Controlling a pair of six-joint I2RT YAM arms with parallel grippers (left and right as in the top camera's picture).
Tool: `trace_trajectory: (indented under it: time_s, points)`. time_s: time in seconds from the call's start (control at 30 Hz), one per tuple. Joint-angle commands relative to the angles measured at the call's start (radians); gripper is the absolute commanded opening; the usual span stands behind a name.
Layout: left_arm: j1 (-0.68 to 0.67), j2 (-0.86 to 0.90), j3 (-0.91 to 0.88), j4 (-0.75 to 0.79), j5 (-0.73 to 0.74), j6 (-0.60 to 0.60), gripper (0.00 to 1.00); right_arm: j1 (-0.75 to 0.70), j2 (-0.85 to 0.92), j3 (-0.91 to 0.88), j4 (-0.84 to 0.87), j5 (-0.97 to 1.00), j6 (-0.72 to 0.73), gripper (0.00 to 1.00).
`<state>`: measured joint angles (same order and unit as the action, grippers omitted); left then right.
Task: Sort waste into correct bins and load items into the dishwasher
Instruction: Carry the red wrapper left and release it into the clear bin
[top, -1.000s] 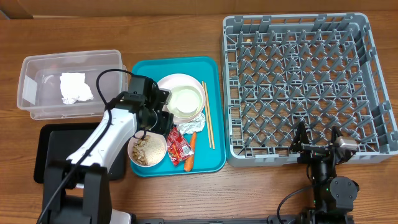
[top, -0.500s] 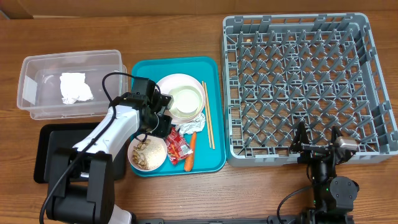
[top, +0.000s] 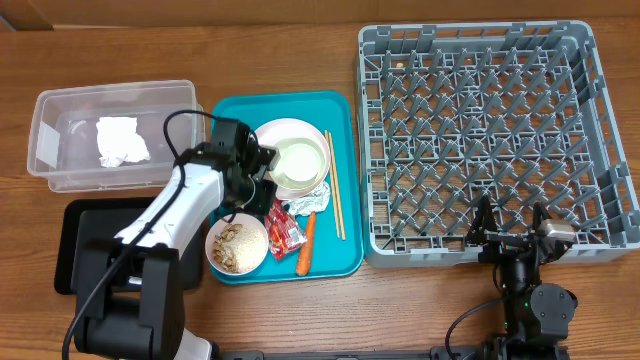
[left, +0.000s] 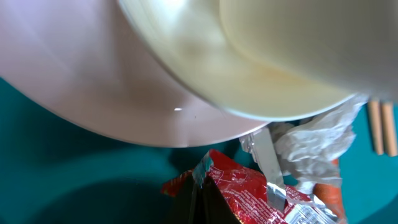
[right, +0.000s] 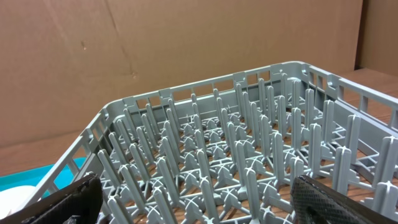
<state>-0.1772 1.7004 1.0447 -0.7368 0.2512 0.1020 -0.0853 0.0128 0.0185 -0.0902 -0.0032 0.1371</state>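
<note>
The left gripper lifts, swings left in the overhead view to the clear tub that holds a napkin, and releases the wrapper (top: 284, 232) inside it next.
My left gripper (top: 263, 203) (left: 202, 186) is shut on the upper edge of the red snack wrapper (top: 284, 232) (left: 249, 193), which lies on the teal tray (top: 235, 115). A crumpled napkin (top: 313, 198) (left: 314, 140) and a small carrot (top: 305, 256) (left: 326, 196) lie just right of the wrapper. Behind the gripper, a white bowl (top: 300, 162) (left: 292, 56) rests on a pale pink plate (top: 272, 132) (left: 93, 81). Wooden chopsticks (top: 334, 200) lie along the tray's right side. My right gripper (top: 510, 235) (right: 193, 199) stands open at the near edge of the grey dish rack (top: 490, 130) (right: 236, 162).
A small bowl of rice scraps (top: 237, 246) sits at the tray's front left. The clear tub (top: 60, 150) at the left holds one white napkin (top: 120, 140). The flat black tray (top: 90, 230) lies in front of it, under my left arm.
The left gripper's fingers have come together on the wrapper's edge, and the wrapper has shifted slightly. The right arm has not moved.
</note>
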Motion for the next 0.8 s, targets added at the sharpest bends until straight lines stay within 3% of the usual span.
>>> trace_trajectory:
  time_s: [0.0, 0.13, 0.47, 0.77]
  points:
    - [-0.006, 0.005, 0.108, -0.031, 0.004, -0.021, 0.04, -0.004, -0.01, -0.011, 0.006, -0.006, -0.004, 1.0]
    - [-0.006, 0.005, 0.219, -0.098, -0.053, -0.041, 0.04, -0.004, -0.01, -0.011, 0.006, -0.006, -0.004, 1.0]
    - [0.003, 0.005, 0.477, -0.356, -0.471, -0.2, 0.04, -0.004, -0.01, -0.011, 0.006, -0.006, -0.004, 1.0]
    - [0.155, 0.005, 0.529, -0.288, -0.546, -0.315, 0.05, -0.004, -0.01, -0.011, 0.006, -0.006, -0.004, 1.0]
